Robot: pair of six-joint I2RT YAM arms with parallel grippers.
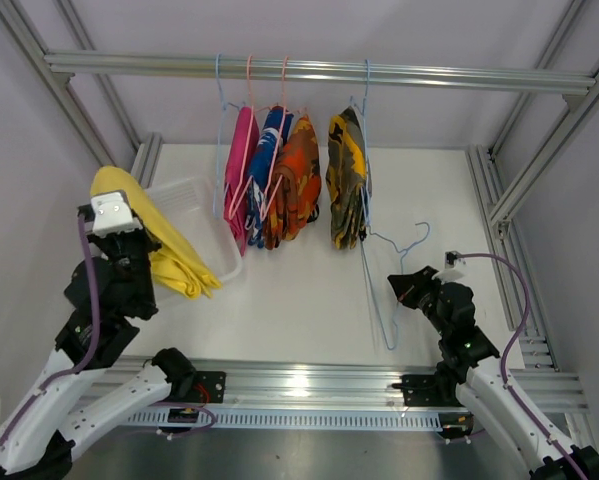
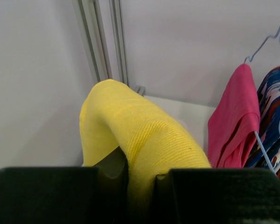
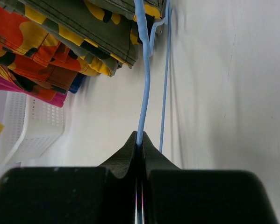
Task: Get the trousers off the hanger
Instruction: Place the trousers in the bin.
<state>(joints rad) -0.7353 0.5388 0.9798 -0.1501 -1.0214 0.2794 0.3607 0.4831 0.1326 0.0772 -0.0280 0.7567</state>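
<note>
The yellow trousers (image 1: 174, 255) are off the hanger, so the left gripper needs to go down and outward next, over the white basket (image 1: 207, 196) below it, and let go of them there.
My left gripper (image 1: 127, 232) (image 2: 140, 175) is shut on the plain yellow trousers (image 1: 174, 255) (image 2: 144, 135), which drape from it over the white basket (image 1: 207, 196) at the left. My right gripper (image 1: 405, 285) (image 3: 140, 140) is shut on the wire of a bare light-blue hanger (image 1: 381, 290) (image 3: 144, 84) low over the table at the right. On the rail (image 1: 429, 76) hang the magenta pink trousers (image 1: 242, 170) (image 2: 233, 116), the blue-and-white pair (image 1: 270, 160), the orange camouflage pair (image 1: 295, 180) (image 3: 27, 42) and the yellow-and-dark camouflage pair (image 1: 346, 180) (image 3: 83, 28), each on its own hanger.
Aluminium frame posts (image 1: 539, 160) run along both sides of the table and behind it. The white basket (image 3: 27, 130) stands at the back left, beside the hanging clothes. Both arm bases are bolted to the near rail (image 1: 309, 385).
</note>
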